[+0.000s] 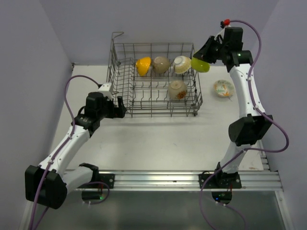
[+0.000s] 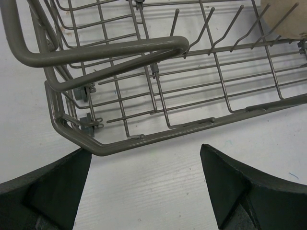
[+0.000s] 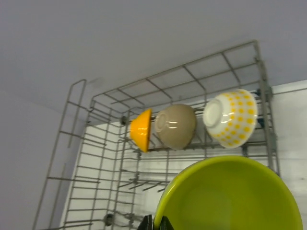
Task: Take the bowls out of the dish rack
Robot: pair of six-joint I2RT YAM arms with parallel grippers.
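Observation:
My right gripper will next swing away from the rack (image 1: 163, 113), tip downward and lower the lime-green bowl into the upright patterned bowl (image 1: 223, 88), because the patterned bowl sits open.
The grey wire dish rack (image 1: 163, 113) stands mid-table. Its back row holds an orange bowl (image 1: 143, 65), a tan bowl (image 1: 161, 64) and a white bowl with yellow dots (image 1: 182, 64); a patterned beige bowl (image 1: 177, 89) leans in the front row. My right gripper (image 1: 207, 53) is shut on the rim of a lime-green bowl (image 1: 200, 64), held in the air over the rack's back right corner. In the right wrist view the lime bowl (image 3: 235, 196) fills the lower right, its rim pinched by the right gripper (image 3: 156, 223). My left gripper (image 2: 145, 158) is open, just off the rack's near left corner (image 2: 110, 143).
A patterned bowl (image 1: 223, 88) sits upright on the table to the right of the rack. The rack's handle loop (image 2: 105, 50) juts out above the left gripper. Walls close in on the left, back and right of the table.

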